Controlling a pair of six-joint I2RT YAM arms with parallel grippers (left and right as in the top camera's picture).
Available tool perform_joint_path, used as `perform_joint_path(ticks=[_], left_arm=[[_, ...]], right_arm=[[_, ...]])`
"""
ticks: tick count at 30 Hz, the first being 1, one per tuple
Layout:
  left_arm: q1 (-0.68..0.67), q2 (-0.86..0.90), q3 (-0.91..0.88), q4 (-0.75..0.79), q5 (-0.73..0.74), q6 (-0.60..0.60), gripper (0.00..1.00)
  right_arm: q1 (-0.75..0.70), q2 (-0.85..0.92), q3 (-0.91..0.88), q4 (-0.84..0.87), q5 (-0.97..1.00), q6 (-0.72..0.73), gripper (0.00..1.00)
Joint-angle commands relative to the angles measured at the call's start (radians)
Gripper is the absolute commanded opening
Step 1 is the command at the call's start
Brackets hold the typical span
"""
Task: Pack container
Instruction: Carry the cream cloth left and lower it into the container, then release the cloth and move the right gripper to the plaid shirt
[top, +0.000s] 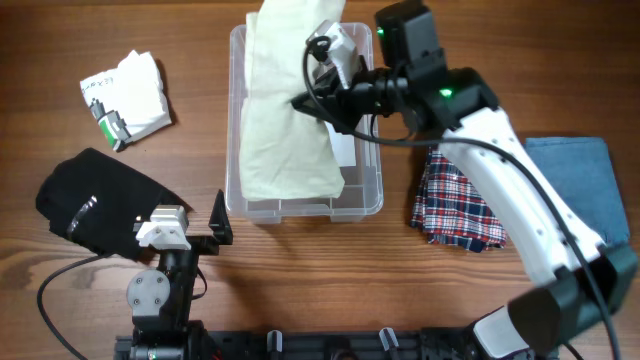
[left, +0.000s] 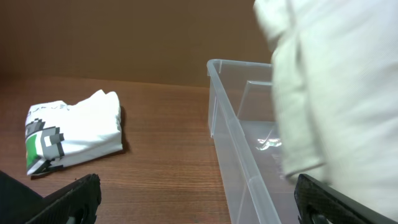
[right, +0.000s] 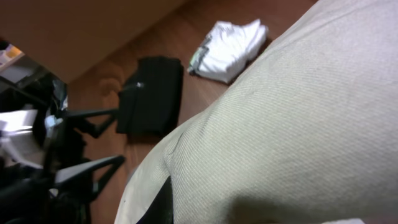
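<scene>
My right gripper will first move down into the clear container (top: 305, 212), then release the cloth's edge there.
The clear container (top: 305, 212) stands mid-table, and its far left corner shows in the left wrist view. A pale cream cloth (top: 285, 120) hangs lengthwise over it and spills past the far rim. My right gripper (top: 308, 100) is shut on this cloth's right edge above the container. In the right wrist view the cloth (right: 298, 124) fills most of the frame and hides the fingers. The same cloth (left: 329, 93) hangs at the right of the left wrist view. My left gripper (top: 215, 228) stands open and holds nothing (left: 199, 199), low beside the container's front-left corner.
A folded white printed shirt (top: 130, 95) lies at the back left. A black garment (top: 95, 200) lies left of my left arm. To the right of the container are a plaid cloth (top: 455, 205) and a blue cloth (top: 580, 185).
</scene>
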Motion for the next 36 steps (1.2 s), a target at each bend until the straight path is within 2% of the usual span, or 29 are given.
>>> perform_joint_path(ticks=[1, 14, 20, 27, 29, 32, 36], left_arm=[[0.003, 0.000, -0.006, -0.001, 0.005, 0.015, 1.00], [0.003, 0.000, -0.006, -0.001, 0.005, 0.015, 1.00], [0.003, 0.000, -0.006, -0.001, 0.005, 0.015, 1.00], [0.003, 0.000, -0.006, -0.001, 0.005, 0.015, 1.00], [0.003, 0.000, -0.006, -0.001, 0.005, 0.015, 1.00], [0.003, 0.000, -0.006, -0.001, 0.005, 0.015, 1.00], [0.003, 0.000, -0.006, -0.001, 0.005, 0.015, 1.00]], right_arm=[[0.000, 0.055, 0.011, 0.038, -0.033, -0.024, 0.04], [0.000, 0.223, 0.011, 0.068, -0.032, -0.022, 0.04], [0.000, 0.262, 0.011, 0.065, 0.063, -0.012, 0.04], [0.000, 0.263, 0.011, 0.055, 0.225, 0.031, 0.37], [0.000, 0.263, 0.011, 0.045, 0.247, 0.031, 0.41], [0.000, 0.263, 0.011, 0.029, 0.281, 0.031, 0.58], [0.000, 0.262, 0.011, 0.005, 0.367, 0.031, 0.60]])
